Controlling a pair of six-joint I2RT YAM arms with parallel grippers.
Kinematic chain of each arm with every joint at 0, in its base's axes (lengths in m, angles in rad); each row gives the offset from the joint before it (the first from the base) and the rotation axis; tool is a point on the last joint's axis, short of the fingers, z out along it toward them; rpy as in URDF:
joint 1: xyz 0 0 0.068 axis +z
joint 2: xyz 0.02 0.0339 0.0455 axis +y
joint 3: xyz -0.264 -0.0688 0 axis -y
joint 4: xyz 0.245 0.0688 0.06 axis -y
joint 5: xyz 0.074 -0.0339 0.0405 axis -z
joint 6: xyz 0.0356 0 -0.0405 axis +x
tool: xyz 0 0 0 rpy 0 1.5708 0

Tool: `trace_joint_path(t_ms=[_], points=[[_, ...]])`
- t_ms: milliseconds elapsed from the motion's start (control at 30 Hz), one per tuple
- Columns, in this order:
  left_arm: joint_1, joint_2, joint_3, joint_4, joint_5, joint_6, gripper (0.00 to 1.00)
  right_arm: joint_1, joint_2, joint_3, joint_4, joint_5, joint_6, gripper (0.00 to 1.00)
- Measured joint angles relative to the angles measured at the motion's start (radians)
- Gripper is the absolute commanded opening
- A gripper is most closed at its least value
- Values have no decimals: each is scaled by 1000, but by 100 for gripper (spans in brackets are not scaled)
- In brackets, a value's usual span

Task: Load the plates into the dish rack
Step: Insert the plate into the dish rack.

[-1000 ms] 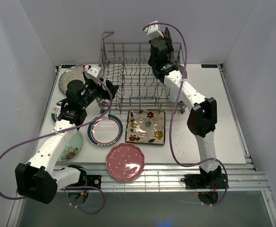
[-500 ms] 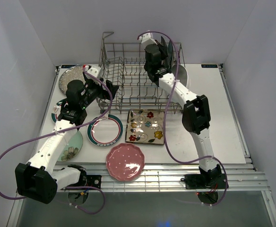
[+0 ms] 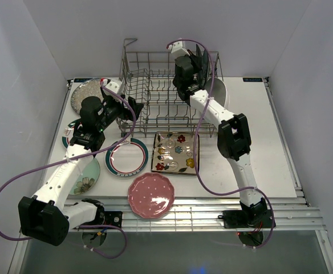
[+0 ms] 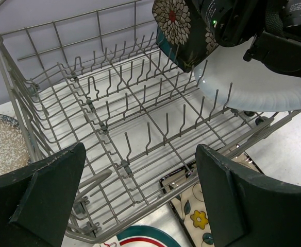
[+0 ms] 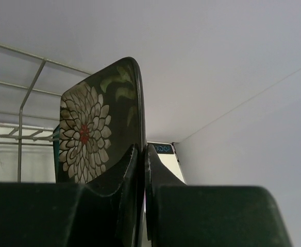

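Note:
Next, my right gripper shifts the black plate slightly toward the rack's end with the white oval plate, close (image 3: 203, 61) (image 5: 56, 150) beside the dark teal plate.
My right gripper (image 3: 199, 57) is shut on the edge of the black floral square plate (image 5: 96, 128) and holds it upright above the far right part of the dish rack (image 3: 155, 100). The plate also shows in the left wrist view (image 4: 181, 25) over the tines. A white oval plate (image 3: 219, 91) leans at the rack's right end. My left gripper (image 3: 133, 107) is open and empty at the rack's near left side (image 4: 140, 154). On the table lie the speckled plate (image 3: 84, 94), the teal-rimmed white plate (image 3: 126, 157), the cream floral square plate (image 3: 176, 153), the pink scalloped plate (image 3: 150, 196) and the pale green plate (image 3: 88, 176).
A teal plate (image 3: 68, 136) lies partly under my left arm. The rack's raised handle (image 3: 130, 41) stands at its far left corner. White walls close in the table on three sides. A slatted metal rail (image 3: 200, 214) runs along the near edge.
My right gripper has moved down and a little left with the black floral plate, closer over the rack. The left arm has not moved.

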Motion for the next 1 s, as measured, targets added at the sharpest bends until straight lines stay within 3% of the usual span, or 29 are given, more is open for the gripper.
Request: trace_joint_path(t_ms=[133,533,1000], points=[[-4,0,0,0,3,0,98,-2,-2,-42,82,26,0,8],[-6,0,0,0,6,0,98,-3,-2,-44,84,44,3,8],[-6,0,0,0,6,0,98,-18,5,-6,-19,-14,70,8]])
